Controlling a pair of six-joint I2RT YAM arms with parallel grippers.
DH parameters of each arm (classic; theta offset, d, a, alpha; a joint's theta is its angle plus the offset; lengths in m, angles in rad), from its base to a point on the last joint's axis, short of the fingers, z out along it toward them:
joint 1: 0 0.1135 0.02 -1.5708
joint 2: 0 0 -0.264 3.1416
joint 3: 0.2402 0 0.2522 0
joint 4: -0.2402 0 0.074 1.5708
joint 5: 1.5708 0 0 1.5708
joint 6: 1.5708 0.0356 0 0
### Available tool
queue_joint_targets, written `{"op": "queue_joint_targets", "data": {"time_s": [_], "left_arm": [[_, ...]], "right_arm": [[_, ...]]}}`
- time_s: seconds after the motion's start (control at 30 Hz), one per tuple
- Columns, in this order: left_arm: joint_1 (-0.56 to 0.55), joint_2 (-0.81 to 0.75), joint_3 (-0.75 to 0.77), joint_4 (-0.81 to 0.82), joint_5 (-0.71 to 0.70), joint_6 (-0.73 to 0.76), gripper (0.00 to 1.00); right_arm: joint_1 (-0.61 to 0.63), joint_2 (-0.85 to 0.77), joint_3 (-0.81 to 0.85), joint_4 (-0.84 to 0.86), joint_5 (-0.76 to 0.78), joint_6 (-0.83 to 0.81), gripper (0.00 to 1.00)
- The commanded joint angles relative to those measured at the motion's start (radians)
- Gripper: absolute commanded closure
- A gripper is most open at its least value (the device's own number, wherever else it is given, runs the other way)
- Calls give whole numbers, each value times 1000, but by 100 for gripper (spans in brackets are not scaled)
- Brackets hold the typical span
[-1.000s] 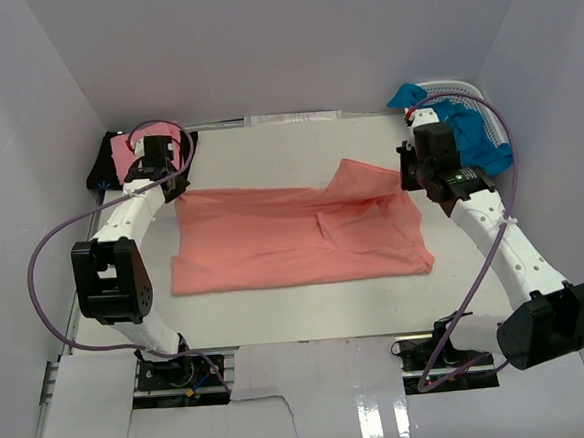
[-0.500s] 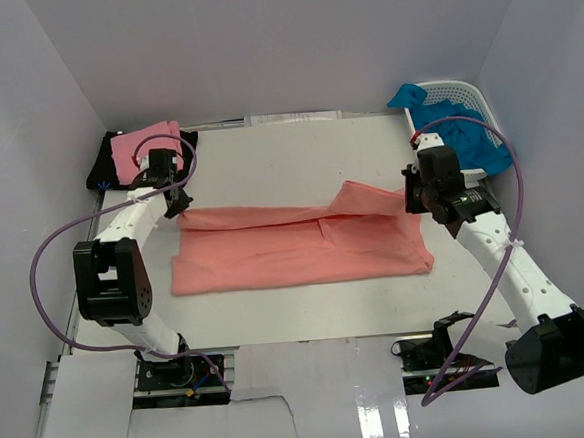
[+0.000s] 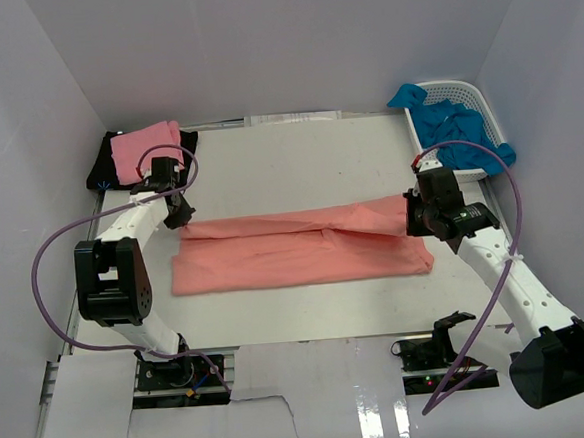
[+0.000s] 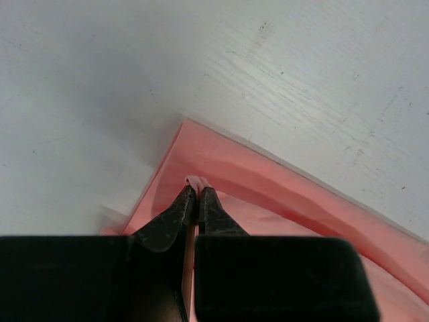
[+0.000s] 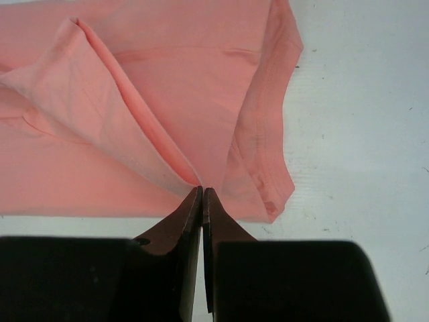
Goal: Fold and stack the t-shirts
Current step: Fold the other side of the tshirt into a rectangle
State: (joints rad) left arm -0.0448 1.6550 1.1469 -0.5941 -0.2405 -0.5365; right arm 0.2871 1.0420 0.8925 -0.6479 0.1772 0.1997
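The shirt's flat near part is lower and back toward the base, so my left gripper needs to bring the pinched cloth back and down onto it next and let go.
A large salmon-coral t-shirt (image 3: 294,249) lies across the middle of the table, its far edge lifted and folded toward the near side. My left gripper (image 3: 180,217) is shut on the shirt's far-left corner (image 4: 194,181); a bit of cloth pokes out between the tips. My right gripper (image 3: 419,217) is shut on the far-right edge of the salmon t-shirt (image 5: 167,100), the cloth pulled into a ridge at the fingertips. A lighter pink t-shirt (image 3: 142,149) rests folded on a black one (image 3: 103,170) at the back left. Bright blue t-shirts (image 3: 456,127) fill the basket.
A white lattice basket (image 3: 464,92) stands at the back right corner. White walls close in the table on three sides. The arm bases and cables sit at the near edge.
Both grippers have moved toward the near side, drawing the shirt's far edge over the lower half. The raised right flap has come down and the shirt now looks narrower.
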Motion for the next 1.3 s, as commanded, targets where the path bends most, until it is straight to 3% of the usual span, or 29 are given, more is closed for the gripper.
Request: {"op": "queue_joint_targets", "data": {"time_s": [0.0,0.53,0.9,1.27], "left_arm": [[2,-41,-21,-3,20,-13,100],[2,-46,-115,-13,75,-20,100],[2,-1,-96,-64,-17,-25,100],[5,49,26,-122,-123,-14,100]], "right_arm": [[-6,-17,-6,-28,10,7,92],[12,191,100,-228,-50,-72,92],[116,372,184,-308,15,-62,92],[155,527,301,-432,260,-25,92]]}}
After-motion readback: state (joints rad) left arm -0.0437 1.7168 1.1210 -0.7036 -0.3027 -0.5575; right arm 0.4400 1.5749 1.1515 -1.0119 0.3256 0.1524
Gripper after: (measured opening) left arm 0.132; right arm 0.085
